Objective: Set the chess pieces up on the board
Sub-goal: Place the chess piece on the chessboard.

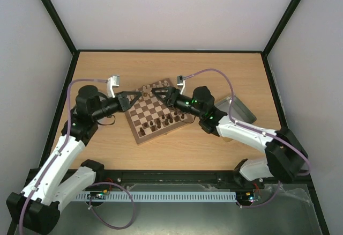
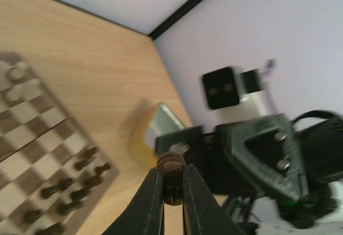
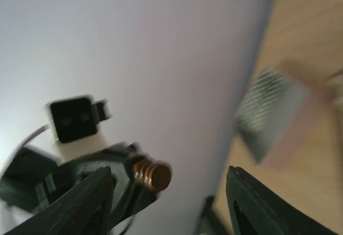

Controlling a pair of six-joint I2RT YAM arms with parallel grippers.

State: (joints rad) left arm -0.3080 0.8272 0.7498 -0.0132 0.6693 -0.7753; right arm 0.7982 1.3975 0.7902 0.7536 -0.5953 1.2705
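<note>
The dark row's open square by the board's near corner (image 1: 148, 130) lies below and back, so next my left gripper needs to move back, turn its fingertips down and lower to release.
The board (image 1: 140, 137) lies mid-table with dark brown chess pieces (image 1: 167, 119) along its near right side and cream pieces (image 2: 16, 76) at its far side. My left gripper (image 1: 136, 94) hovers above the board's far edge, shut on a dark brown chess piece (image 2: 171, 164) whose round base sticks out past the fingertips. My right gripper (image 1: 156, 91) faces it from the right, open and empty. In the right wrist view the held piece (image 3: 154, 175) sits between and beyond the open fingers (image 3: 94, 200), apart from them. The right gripper's body (image 2: 257, 154) fills the left wrist view just behind the piece.
A silver metal tray (image 1: 239, 109) stands right of the board, behind the right arm; it also shows in the left wrist view (image 2: 163, 125). Black frame posts and pale walls close in the table on three sides.
</note>
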